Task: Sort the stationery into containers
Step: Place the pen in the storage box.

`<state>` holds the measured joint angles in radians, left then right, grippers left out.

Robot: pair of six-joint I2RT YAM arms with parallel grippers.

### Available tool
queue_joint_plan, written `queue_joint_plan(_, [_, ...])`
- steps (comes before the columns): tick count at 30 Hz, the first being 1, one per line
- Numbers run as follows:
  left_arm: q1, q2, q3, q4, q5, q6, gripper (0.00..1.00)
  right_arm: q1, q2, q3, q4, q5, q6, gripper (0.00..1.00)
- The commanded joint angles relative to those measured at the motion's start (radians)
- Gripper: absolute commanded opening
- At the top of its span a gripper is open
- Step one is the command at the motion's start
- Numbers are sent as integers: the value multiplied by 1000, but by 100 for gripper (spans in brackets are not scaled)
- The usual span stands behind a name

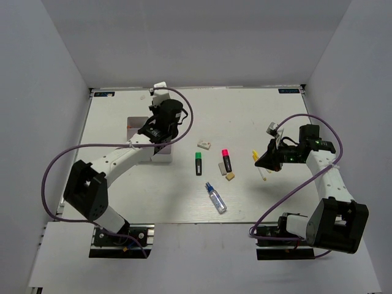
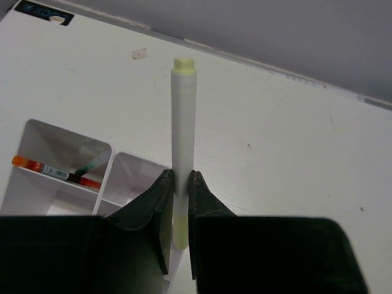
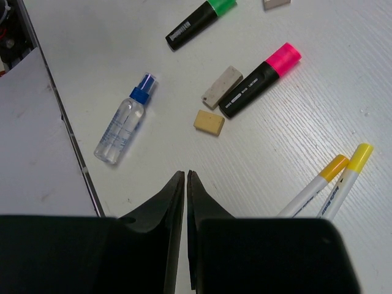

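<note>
The white pen [image 2: 182, 116] points across the far rim of the box's section [image 2: 135, 179] beside the orange-ended pen's. My left gripper needs to turn and ease down over that section to release the pen.
My left gripper [image 2: 179, 176] is shut on a white pen [image 2: 182, 116] with pale yellow ends and holds it just above the white organizer box [image 2: 103, 177], beside its right column. In the top view this gripper [image 1: 160, 127] hangs over the box [image 1: 133, 122]. My right gripper [image 3: 185, 176] is shut and empty, above bare table left of two yellow-tipped pens [image 3: 334, 177]. In the top view it [image 1: 268, 160] is next to those pens [image 1: 260, 164]. A green-capped highlighter [image 1: 198, 163], a red-capped highlighter [image 1: 226, 160] and a blue-capped clear bottle [image 1: 215, 198] lie mid-table.
A white eraser [image 1: 204, 144] lies behind the highlighters and a tan eraser [image 1: 230, 176] in front of them. A second, greyish eraser [image 3: 222, 87] lies against the red-capped highlighter [image 3: 262, 78]. An orange-ended pen [image 2: 55, 171] lies in a box compartment. The table's near edge [image 3: 67, 128] is in front of the bottle.
</note>
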<state>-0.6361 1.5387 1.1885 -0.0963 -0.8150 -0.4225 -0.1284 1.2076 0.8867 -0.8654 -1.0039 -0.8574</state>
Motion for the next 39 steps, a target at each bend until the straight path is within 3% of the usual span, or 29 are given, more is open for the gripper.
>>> queue_joint_plan(1, [7, 58, 103, -90, -168, -93, 0, 4, -3, 0, 9, -13, -20, 11])
queue_joint_plan(5, [7, 168, 230, -276, -265, -202, 0, 7, -3, 5, 6, -6, -20, 13])
queue_joint_plan(10, [7, 247, 302, -368, -349, -272, 0, 4, -3, 3, 5, -2, -26, 13])
queue_joint_plan(24, [7, 327, 273, -372, -417, -340, 0, 4, 20, 9, 5, 4, -23, 14])
queue_joint_plan(33, [7, 408, 367, -545, -426, -558, 0, 4, 26, 14, -15, 5, -38, 14])
queue_joint_plan(38, [7, 408, 376, -554, -417, -594, 0, 3, 23, 6, -18, 5, -48, 15])
queue_joint_plan(39, [7, 408, 376, -563, -417, -595, 4, 1, 26, 5, -17, 5, -48, 15])
